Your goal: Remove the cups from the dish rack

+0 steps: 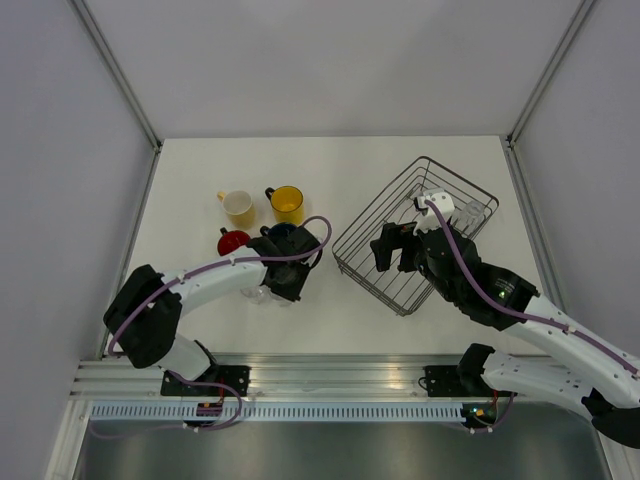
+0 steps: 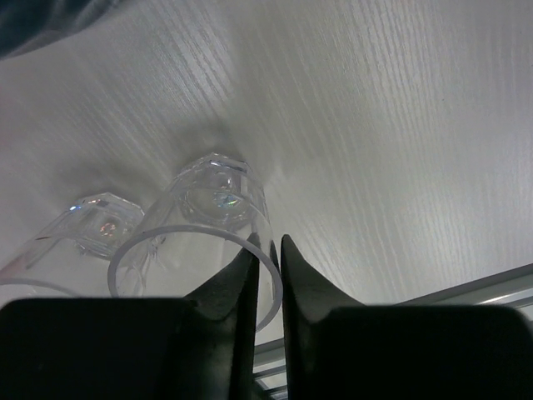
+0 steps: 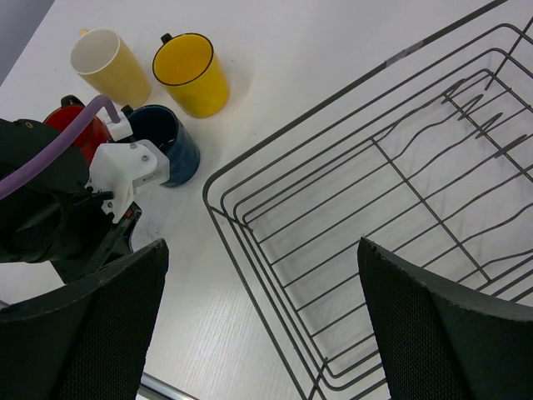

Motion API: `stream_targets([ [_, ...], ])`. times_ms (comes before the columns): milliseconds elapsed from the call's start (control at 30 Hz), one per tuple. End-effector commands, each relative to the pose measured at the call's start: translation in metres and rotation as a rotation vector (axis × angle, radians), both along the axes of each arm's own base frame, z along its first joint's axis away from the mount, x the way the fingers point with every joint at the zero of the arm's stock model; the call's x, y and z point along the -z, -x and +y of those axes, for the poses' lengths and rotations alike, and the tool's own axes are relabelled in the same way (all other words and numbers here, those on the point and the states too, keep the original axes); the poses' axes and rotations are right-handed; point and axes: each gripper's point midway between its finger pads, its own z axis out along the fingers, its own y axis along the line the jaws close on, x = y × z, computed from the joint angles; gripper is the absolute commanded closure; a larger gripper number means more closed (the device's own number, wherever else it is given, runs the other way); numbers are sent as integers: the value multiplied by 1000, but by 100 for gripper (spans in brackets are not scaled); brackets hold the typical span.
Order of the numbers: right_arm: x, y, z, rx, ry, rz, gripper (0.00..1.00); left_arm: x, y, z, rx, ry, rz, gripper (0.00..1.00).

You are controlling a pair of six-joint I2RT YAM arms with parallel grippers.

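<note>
The rack's only visible tumbler is right of my right gripper in the top view, so I next swing that way and outward, then lower around it.
My left gripper (image 2: 271,242) is shut on the rim of a clear glass tumbler (image 2: 215,196) that stands on the table, one finger inside and one outside. A second tumbler (image 2: 93,218) stands just left of it. In the top view this gripper (image 1: 283,285) is right in front of the mugs: pale yellow (image 1: 238,207), bright yellow (image 1: 287,204), red (image 1: 231,241) and dark blue (image 1: 283,231), the last partly hidden by the arm. My right gripper (image 1: 395,250) is open and empty above the near-left part of the dish rack (image 1: 365,215). What looks like a clear tumbler (image 1: 468,212) sits at the rack's far right.
In the right wrist view the rack's rim (image 3: 254,298) and its prongs (image 3: 479,108) lie below my open gripper (image 3: 262,321), with the four mugs and my left wrist (image 3: 50,217) to the left. An aluminium rail (image 1: 330,375) runs along the table's near edge.
</note>
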Motion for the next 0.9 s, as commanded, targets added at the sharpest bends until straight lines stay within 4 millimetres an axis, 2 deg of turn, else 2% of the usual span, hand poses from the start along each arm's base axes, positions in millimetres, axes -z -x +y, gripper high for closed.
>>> stream_targets([
  [0, 0, -1, 1, -6, 8, -11, 2, -8, 4, -3, 32, 4, 5, 76],
  [33, 1, -1, 0, -3, 14, -11, 2, -11, 1, -4, 27, 8, -9, 68],
  [200, 7, -4, 0, 3, 38, -5, 2, -30, -4, -14, 24, 68, -72, 51],
  [233, 7, -4, -1, 7, 41, -5, 2, -38, -5, -16, 22, 95, -95, 44],
  [367, 12, -11, -11, 82, 74, -7, 2, -72, -7, -25, 19, 205, -178, 29],
  [433, 15, -19, -25, 174, 116, -4, 2, -87, -9, -24, 4, 245, -222, 22],
  [500, 21, -29, -32, 225, 147, 24, 2, -109, -10, -20, -17, 292, -284, 10],
  [533, 24, -33, -34, 229, 159, 35, 2, -115, -13, -15, -47, 292, -318, 2],
  [567, 26, -39, -37, 239, 166, 49, 2, -128, -14, -10, -69, 319, -363, 0],
  [600, 33, -52, -50, 292, 177, 79, 2, -135, -16, -5, -96, 325, -392, 0],
  [667, 42, -64, -53, 279, 144, 128, 2, -149, -21, 10, -169, 328, -468, 0],
  [700, 47, -78, -69, 339, 135, 146, 2, -160, -21, 17, -192, 346, -505, 0],
  [767, 54, -89, -78, 372, 130, 173, 2, -167, -23, 34, -246, 311, -555, 0],
  [800, 59, -100, -89, 419, 135, 194, 2, -172, -25, 41, -265, 290, -570, 0],
  [833, 62, -107, -96, 450, 143, 207, 2, -175, -31, 56, -320, 228, -607, 0],
  [867, 73, -115, -108, 512, 183, 232, 2, -168, -27, 76, -356, 131, -592, 0],
])
